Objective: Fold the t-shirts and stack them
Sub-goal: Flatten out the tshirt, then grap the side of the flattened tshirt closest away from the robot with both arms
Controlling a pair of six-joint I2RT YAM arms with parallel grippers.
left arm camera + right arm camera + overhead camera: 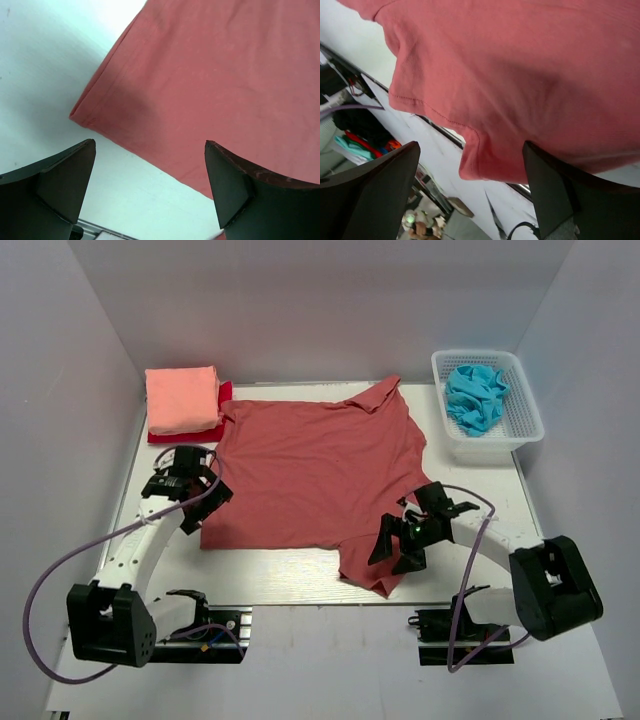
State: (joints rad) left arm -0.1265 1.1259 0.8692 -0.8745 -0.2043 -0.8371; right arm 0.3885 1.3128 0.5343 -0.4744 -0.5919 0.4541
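The sleeve's hem corner (388, 589) (473, 167) pokes out between the open fingers, back of my right gripper and below it. They go back and down next, turning, around it.
A large brick-red t-shirt (310, 465) lies spread flat in the middle of the table. A salmon-pink folded tee (182, 398) sits on a bright red folded tee (226, 394) at the back left. My left gripper (208, 502) is open and empty over the shirt's near-left corner; the left wrist view shows that corner (225, 75) above the gap between my fingers (150, 185). My right gripper (395, 548) is open and empty over the near-right sleeve, whose hem (520, 75) hangs at the table's front edge between my fingers (470, 190).
A white mesh basket (528, 428) holding crumpled blue cloth (475, 395) stands at the back right. White walls enclose the table on three sides. The table's front edge runs just below the sleeve.
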